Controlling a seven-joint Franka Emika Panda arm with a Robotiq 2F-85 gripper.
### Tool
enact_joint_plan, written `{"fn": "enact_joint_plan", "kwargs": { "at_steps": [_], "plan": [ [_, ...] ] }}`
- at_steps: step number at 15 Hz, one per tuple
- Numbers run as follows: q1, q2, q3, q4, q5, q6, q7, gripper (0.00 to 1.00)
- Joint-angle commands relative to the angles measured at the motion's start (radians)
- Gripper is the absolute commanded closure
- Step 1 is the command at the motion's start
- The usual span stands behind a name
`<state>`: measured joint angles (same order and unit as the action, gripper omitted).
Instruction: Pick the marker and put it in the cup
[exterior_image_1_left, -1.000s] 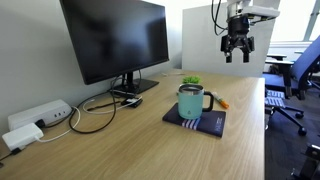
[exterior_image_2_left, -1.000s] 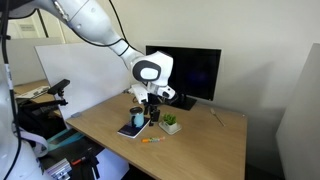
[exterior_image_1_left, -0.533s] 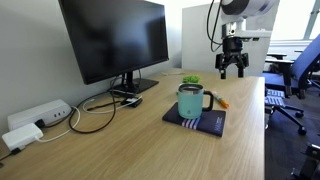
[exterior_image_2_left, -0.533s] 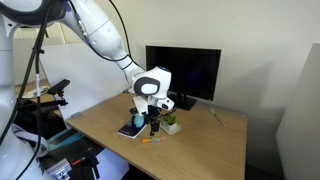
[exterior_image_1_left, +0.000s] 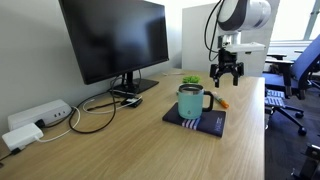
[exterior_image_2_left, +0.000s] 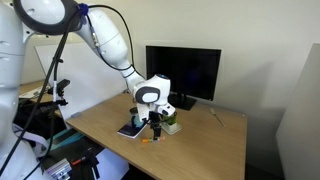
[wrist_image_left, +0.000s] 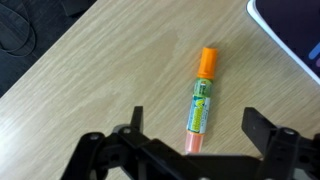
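Observation:
My gripper moves down to the orange marker's green label (wrist_image_left: 200, 106) next, with its fingers open on either side.
The orange marker (wrist_image_left: 200, 102) lies flat on the wooden desk, with a green label round its middle. In the wrist view my gripper (wrist_image_left: 195, 128) is open above it, one finger on each side of the marker's lower end, not touching. In an exterior view the marker (exterior_image_1_left: 222, 103) lies just beyond the teal mug (exterior_image_1_left: 190, 102), with my gripper (exterior_image_1_left: 224, 78) a little above it. The mug stands upright on a dark flat book (exterior_image_1_left: 212, 124). In the other view the marker (exterior_image_2_left: 150, 141) is a small orange streak below my gripper (exterior_image_2_left: 156, 128), with the mug (exterior_image_2_left: 138, 121) beside it.
A black monitor (exterior_image_1_left: 115, 40) stands at the back of the desk with cables (exterior_image_1_left: 95, 112) and a white power strip (exterior_image_1_left: 38, 116). A small green plant (exterior_image_1_left: 189, 80) sits behind the mug. Office chairs (exterior_image_1_left: 295, 85) stand past the desk's edge.
My gripper has come down from high above the desk to just over the marker, staying open. The marker and mug have not moved.

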<state>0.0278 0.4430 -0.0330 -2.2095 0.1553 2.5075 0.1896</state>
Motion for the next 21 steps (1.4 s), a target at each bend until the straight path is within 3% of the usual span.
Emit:
{"fn": "enact_joint_plan", "kwargs": {
  "at_steps": [1, 8, 14, 15, 16, 21],
  "plan": [
    [-0.008, 0.044, 0.011, 0.035, 0.05, 0.035, 0.068, 0.0],
    [0.023, 0.167, 0.052, 0.1, 0.112, 0.088, 0.142, 0.0],
    [0.047, 0.219, 0.038, 0.13, 0.091, 0.118, 0.16, 0.0],
    [0.047, 0.219, 0.034, 0.129, 0.089, 0.12, 0.161, 0.09],
    [0.047, 0.218, 0.032, 0.129, 0.09, 0.119, 0.161, 0.26],
    [0.05, 0.203, 0.016, 0.123, 0.08, 0.106, 0.172, 0.58]
  ]
}}
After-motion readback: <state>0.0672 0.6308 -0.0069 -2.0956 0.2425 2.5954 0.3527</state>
